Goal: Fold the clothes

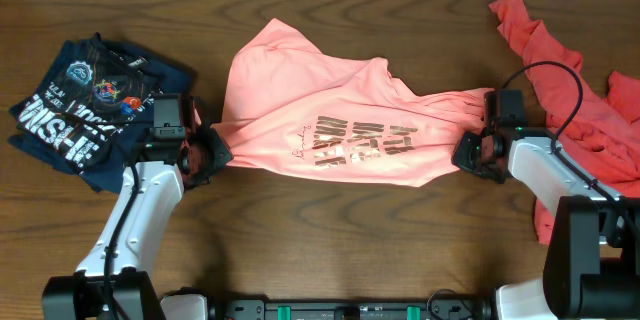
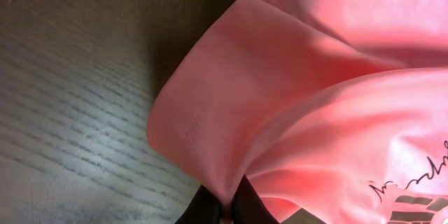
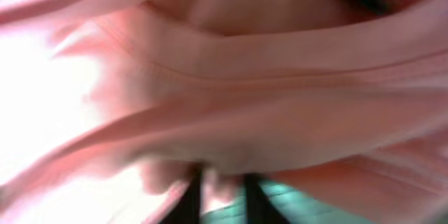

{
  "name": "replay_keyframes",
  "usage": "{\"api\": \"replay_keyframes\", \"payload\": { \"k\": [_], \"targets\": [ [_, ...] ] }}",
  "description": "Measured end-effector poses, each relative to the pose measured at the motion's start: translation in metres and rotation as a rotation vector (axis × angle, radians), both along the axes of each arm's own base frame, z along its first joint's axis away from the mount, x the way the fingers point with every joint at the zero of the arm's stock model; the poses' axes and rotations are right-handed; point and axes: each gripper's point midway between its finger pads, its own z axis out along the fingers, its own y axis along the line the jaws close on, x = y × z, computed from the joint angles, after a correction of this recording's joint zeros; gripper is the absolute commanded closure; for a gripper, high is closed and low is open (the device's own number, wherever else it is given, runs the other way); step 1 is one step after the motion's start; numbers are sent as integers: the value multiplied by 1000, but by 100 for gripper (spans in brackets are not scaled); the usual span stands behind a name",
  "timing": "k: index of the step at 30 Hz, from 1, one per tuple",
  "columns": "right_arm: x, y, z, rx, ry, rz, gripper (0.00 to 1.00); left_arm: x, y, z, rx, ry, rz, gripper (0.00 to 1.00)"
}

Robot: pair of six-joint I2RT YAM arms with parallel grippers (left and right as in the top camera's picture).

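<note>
The cloth is wrinkled, so next my left gripper will swing up and outward, then down where the shirt's far flap (image 1: 266, 57) lies, and let go of the pinched edge.
A salmon-pink T-shirt (image 1: 330, 125) with metallic lettering is stretched across the middle of the table between my two grippers. My left gripper (image 1: 208, 152) is shut on its left edge; in the left wrist view the fabric (image 2: 280, 91) pinches between the dark fingertips (image 2: 227, 213). My right gripper (image 1: 472, 152) is shut on its right edge; in the right wrist view pink cloth (image 3: 231, 91) fills the frame and bunches between the fingers (image 3: 222, 189). The shirt is wrinkled, with one part lying toward the back left.
A folded navy printed T-shirt (image 1: 85, 105) lies at the left. A crumpled red garment (image 1: 575, 90) lies at the right, partly under my right arm. The brown wooden table (image 1: 330, 250) shows bare at the front.
</note>
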Motion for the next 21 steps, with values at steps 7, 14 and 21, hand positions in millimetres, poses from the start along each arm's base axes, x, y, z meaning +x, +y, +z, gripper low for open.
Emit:
{"api": "replay_keyframes", "payload": {
  "k": [7, 14, 21],
  "targets": [
    [-25, 33, 6, 160, 89, 75, 38, -1, 0, 0, 1, 3, -4, 94],
    [-30, 66, 36, 211, 24, 170, 29, -1, 0, 0, 2, 4, -7, 94],
    [-35, 83, 18, 208, 74, 188, 30, -2, 0, -1, 2, 6, -7, 94]
  ]
}}
